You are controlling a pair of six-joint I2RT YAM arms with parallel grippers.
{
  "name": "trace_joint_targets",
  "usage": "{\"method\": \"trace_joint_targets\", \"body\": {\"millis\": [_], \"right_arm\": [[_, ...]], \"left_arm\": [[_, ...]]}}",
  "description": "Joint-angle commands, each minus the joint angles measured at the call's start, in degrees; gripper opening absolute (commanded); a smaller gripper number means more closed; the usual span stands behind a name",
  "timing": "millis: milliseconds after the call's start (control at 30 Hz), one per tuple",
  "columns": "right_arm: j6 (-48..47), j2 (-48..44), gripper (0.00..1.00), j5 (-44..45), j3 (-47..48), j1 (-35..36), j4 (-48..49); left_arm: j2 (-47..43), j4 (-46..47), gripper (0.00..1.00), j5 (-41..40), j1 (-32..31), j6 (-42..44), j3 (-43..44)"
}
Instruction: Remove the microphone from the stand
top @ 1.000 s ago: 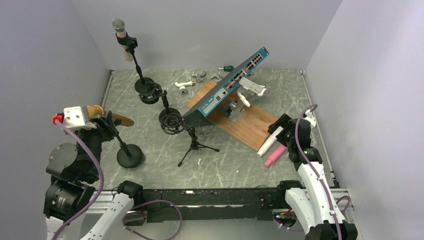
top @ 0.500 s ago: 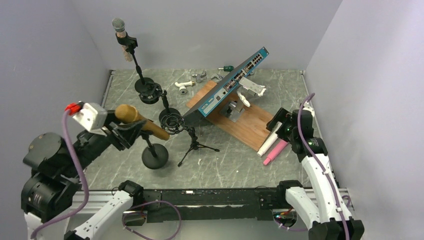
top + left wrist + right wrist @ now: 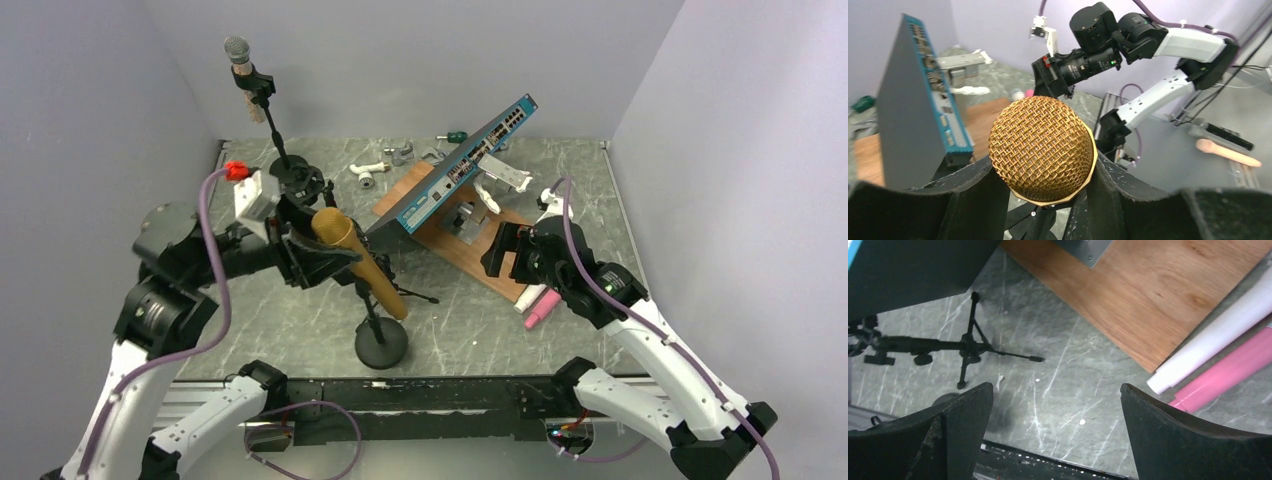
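Next, my left gripper shifts right in the top view, as bare tabletop for the stand's base lies in front of the small black tripod, lowers the base onto the tabletop and releases.
A gold microphone [image 3: 358,262] with a mesh head [image 3: 1042,149] sits tilted in the clip of a black stand with a thin pole [image 3: 372,315] and a round base [image 3: 381,345] near the table's front edge. My left gripper [image 3: 318,250] is shut on the microphone just below its head, and its fingers [image 3: 973,200] flank the head in the left wrist view. My right gripper [image 3: 497,250] is open and empty [image 3: 1055,395], right of the microphone, over bare table. I cannot tell whether the base rests on the table.
A silver microphone [image 3: 237,50] on a tall stand is at the back left. A shock-mount tripod [image 3: 345,240] [image 3: 968,347] lies mid-table. A blue network switch [image 3: 465,165] leans on a wooden board [image 3: 480,250] [image 3: 1148,300]. A white tube [image 3: 1218,340] and a pink marker [image 3: 1228,375] lie beside the board.
My left gripper has carried the gold microphone and its stand from the left side to the front centre. My right arm has swung left, toward the microphone.
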Motion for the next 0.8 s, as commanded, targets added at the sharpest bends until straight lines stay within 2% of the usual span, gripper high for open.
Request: {"method": "trace_joint_targets", "body": {"millis": [0,133,167,300,500,633,767], "right_arm": [[0.57,-2.52,1.00,-1.02,2.81,2.50,-0.47],[-1.61,-5.52,1.00,-12.56,1.65,4.61,6.32],[-1.85,-5.70,1.00,-13.11,1.84,5.73,7.35],[-3.01,-7.55,1.00,-9.00,2.19,14.32,9.49],[-5.64,-7.30,1.00,-10.51,-0.47,24.56,20.38],[-8.45,-2.82,1.00,-1.33,1.38,33.96,23.45],[-10.82,1.03,1.00,3.88,3.79,38.74,23.96]], "left_arm": [[3.33,17.17,0.00,4.66,-4.67,-5.43,-1.90],[6.74,11.58,0.00,-8.93,-16.54,4.32,-2.04],[7.35,12.04,0.00,-10.69,-18.53,4.91,-2.78],[7.67,17.40,0.00,-15.06,-20.58,5.31,-7.45],[6.87,24.13,0.00,-18.95,-21.63,4.27,-13.52],[5.51,26.04,0.00,-22.93,-22.86,4.85,-15.49],[3.26,28.69,0.00,-24.15,-23.61,5.53,-18.07]]}}
